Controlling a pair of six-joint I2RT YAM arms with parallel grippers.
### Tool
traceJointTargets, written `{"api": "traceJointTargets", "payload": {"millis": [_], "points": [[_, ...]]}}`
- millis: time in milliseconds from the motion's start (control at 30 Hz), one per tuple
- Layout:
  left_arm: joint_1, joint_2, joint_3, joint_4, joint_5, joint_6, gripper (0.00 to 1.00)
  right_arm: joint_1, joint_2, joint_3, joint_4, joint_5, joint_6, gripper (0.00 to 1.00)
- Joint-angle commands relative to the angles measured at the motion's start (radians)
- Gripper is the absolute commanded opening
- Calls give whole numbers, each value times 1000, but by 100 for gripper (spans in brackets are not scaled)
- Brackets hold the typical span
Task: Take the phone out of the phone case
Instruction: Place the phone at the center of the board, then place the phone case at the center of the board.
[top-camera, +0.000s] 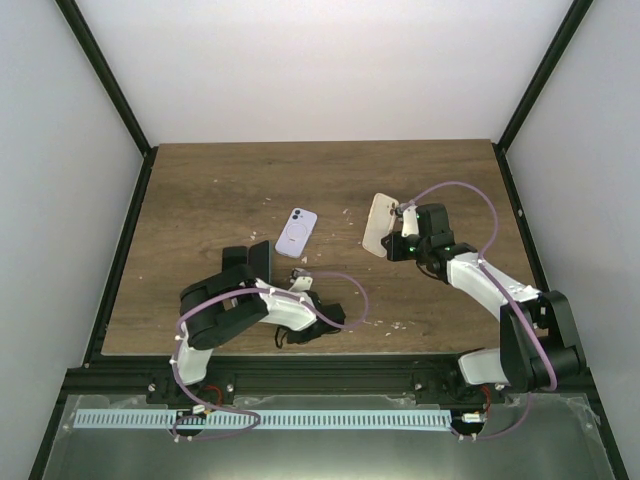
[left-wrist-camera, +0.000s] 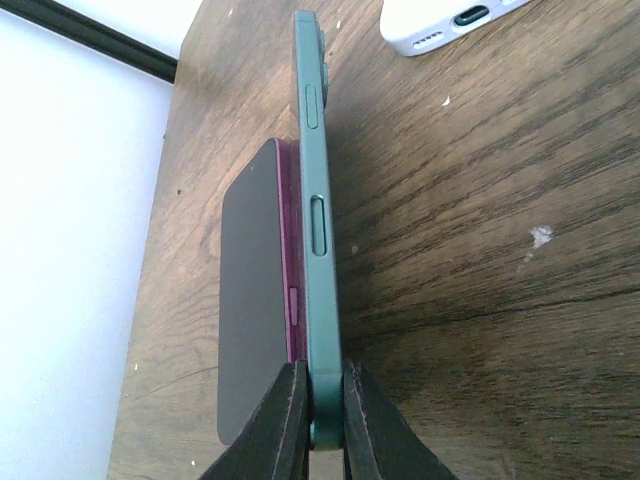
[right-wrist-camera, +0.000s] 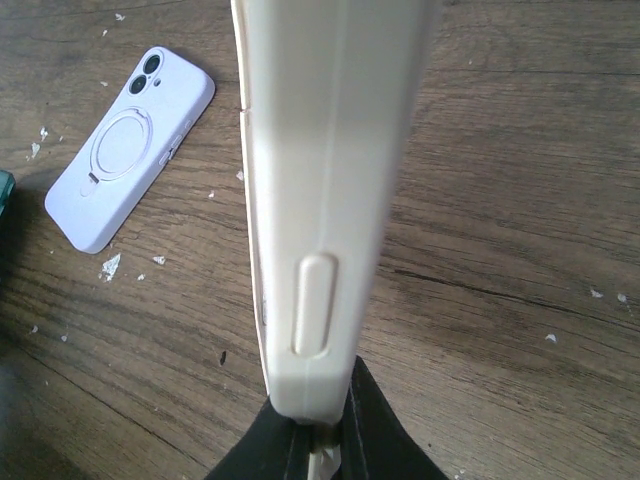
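The cream phone case is hanging above the table. My right gripper will lower it to the right in the top view, onto the table's wood.
In the left wrist view my left gripper is shut on the bottom edge of a green phone held on edge above the table. A magenta phone with a dark screen lies flat on the table to the left of the green one. From above they show as two dark slabs side by side at the left gripper. My right gripper is shut on the end of a cream phone case, also held on edge; it shows from above at the right gripper.
A lavender phone case with a ring on its back lies flat mid-table between the arms; it also shows in the right wrist view and its bottom end in the left wrist view. White crumbs dot the wooden table. Black frame posts border it.
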Motion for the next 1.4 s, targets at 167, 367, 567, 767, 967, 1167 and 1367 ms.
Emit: {"api": "traceJointTargets", "payload": {"millis": [167,367,567,767,967,1167,1367], "points": [[-4,0,-14,124,151,2,15,-7,25,44,6,10,-26,1],[-21,-68,-30,124,174,18,27,-53,88,162,-130,0,-127,1],[-28,-164,-62,134,188,24,43,-170,221,271,-306,-180,-220,1],[-36,-280,-107,151,206,33,57,-241,447,444,-538,-292,-309,1],[-49,-392,-144,173,234,46,66,-291,533,465,-589,-302,-297,2],[-38,-493,-181,228,254,87,76,-325,521,473,-602,-235,-308,32],[64,-575,-174,374,405,276,88,-362,449,484,-627,-215,-332,48]]}}
